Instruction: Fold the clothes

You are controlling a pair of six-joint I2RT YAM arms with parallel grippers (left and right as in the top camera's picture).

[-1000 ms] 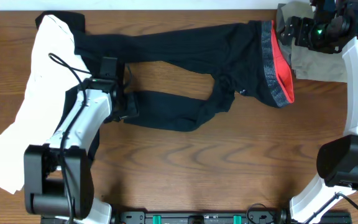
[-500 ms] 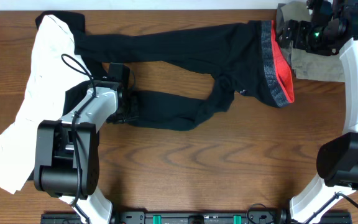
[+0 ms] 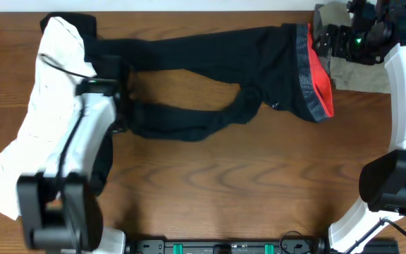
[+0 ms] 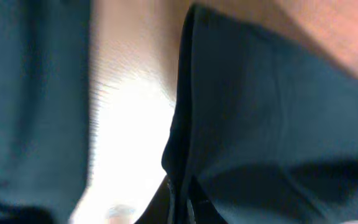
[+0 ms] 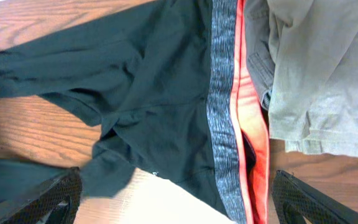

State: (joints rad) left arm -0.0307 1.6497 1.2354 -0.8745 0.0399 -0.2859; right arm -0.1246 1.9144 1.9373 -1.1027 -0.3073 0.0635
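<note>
My left gripper moves to the left in the overhead view next, over the black piece by the white garment, to release, as the lower leg bends.
Long black leggings (image 3: 210, 60) lie across the table, their grey and red-orange waistband (image 3: 312, 70) at the right. My left gripper (image 3: 123, 116) is shut on the cuff end of the lower leg. In the blurred left wrist view the gripper (image 4: 180, 196) pinches a fold of black fabric (image 4: 272, 124). My right gripper (image 3: 324, 37) hovers open above the waistband. In the right wrist view its fingers (image 5: 48, 196) stand wide apart over the leggings (image 5: 148, 81) and the waistband (image 5: 224, 93), with nothing between them.
A white garment (image 3: 37, 134) covers the table's left side, a black piece (image 3: 83, 25) showing at its top. A grey piece (image 3: 361, 74) lies beside the waistband at the far right, also grey in the right wrist view (image 5: 322, 74). Bare wood spans the front.
My left gripper has shut on the lower leg's cuff and pulled it left and slightly back, so that leg has slid left and straightened somewhat. The right arm has stayed put.
</note>
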